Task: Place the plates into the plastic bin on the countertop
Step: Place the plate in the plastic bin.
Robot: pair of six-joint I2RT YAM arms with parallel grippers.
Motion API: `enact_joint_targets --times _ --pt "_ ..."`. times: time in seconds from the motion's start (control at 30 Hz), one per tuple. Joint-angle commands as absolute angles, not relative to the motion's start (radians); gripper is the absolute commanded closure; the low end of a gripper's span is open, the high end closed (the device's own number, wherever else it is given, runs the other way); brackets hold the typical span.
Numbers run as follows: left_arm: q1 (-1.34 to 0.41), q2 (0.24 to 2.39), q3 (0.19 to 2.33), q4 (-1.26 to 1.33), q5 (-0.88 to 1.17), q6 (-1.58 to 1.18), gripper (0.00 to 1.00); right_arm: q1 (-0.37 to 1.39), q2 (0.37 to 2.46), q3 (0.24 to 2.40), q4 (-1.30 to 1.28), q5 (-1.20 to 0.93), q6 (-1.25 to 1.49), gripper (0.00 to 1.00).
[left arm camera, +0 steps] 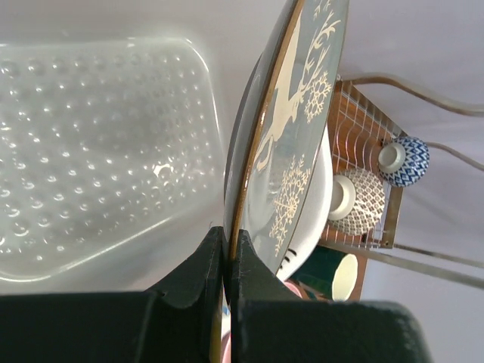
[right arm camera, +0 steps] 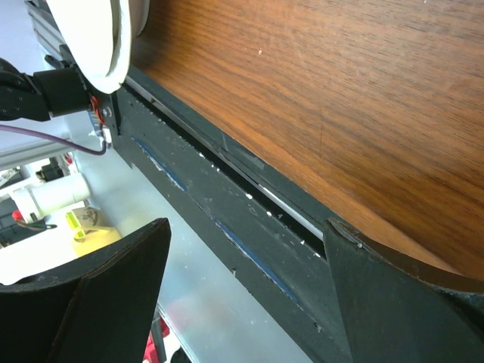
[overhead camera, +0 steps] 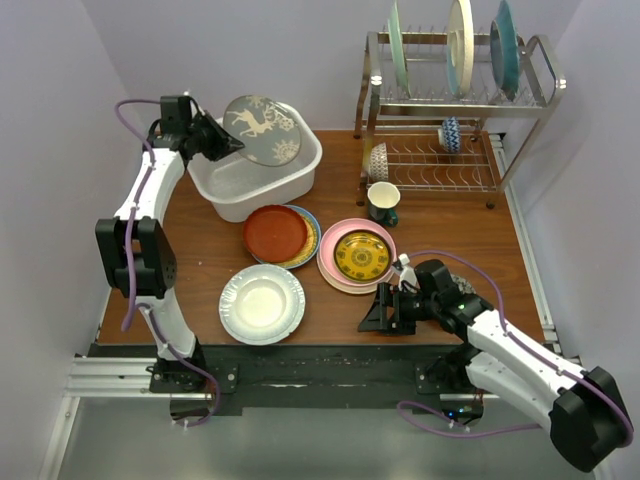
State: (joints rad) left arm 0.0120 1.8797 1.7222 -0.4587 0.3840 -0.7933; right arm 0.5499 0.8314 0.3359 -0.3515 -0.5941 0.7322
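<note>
The left gripper carries the grey plate down into the open white plastic bin (overhead camera: pixel 300 172) toward the dimpled bottom (overhead camera: pixel 246 176) next, and then releases it.
My left gripper (overhead camera: pixel 232 143) is shut on the rim of a grey plate with a gold deer (overhead camera: pixel 262 129) and holds it above the white plastic bin (overhead camera: pixel 300 172). In the left wrist view the plate (left arm camera: pixel 291 113) stands edge-on between my fingers (left arm camera: pixel 249 272), with the bin's dimpled bottom (left arm camera: pixel 98 151) to the left. On the wooden countertop (overhead camera: pixel 450 240) lie a red-brown plate (overhead camera: pixel 274 231) on a patterned one, a yellow-centred plate (overhead camera: pixel 362 255) on a pink one, and a white plate (overhead camera: pixel 262 303). My right gripper (overhead camera: pixel 385 310) is open and empty at the front edge.
A steel wire rack (overhead camera: pixel 455 110) at the back right holds three upright plates (overhead camera: pixel 460 45) and two patterned bowls (overhead camera: pixel 450 133). A dark green mug (overhead camera: pixel 383 203) stands in front of it. The right wrist view shows the table's front edge (right arm camera: pixel 249 204).
</note>
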Motion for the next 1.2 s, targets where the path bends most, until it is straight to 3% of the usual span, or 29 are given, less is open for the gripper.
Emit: enact_joint_targets --times 0.0,0.93,1.0,1.17 --pt "0.032 1.899 1.851 -0.348 0.426 -0.807 1.0 0.555 0.833 0.347 -0.334 -0.609 0.719 0.14" --pt "0.034 2.132 1.916 -0.546 0.462 -0.64 1.0 0.555 0.845 0.347 -0.351 -0.586 0.719 0.14" --pt "0.032 2.135 1.914 -0.561 0.462 -0.629 0.96 0.554 0.854 0.347 -0.348 -0.589 0.719 0.14" --pt "0.034 2.151 1.916 -0.592 0.466 -0.62 0.75 0.554 0.853 0.348 -0.353 -0.588 0.716 0.14"
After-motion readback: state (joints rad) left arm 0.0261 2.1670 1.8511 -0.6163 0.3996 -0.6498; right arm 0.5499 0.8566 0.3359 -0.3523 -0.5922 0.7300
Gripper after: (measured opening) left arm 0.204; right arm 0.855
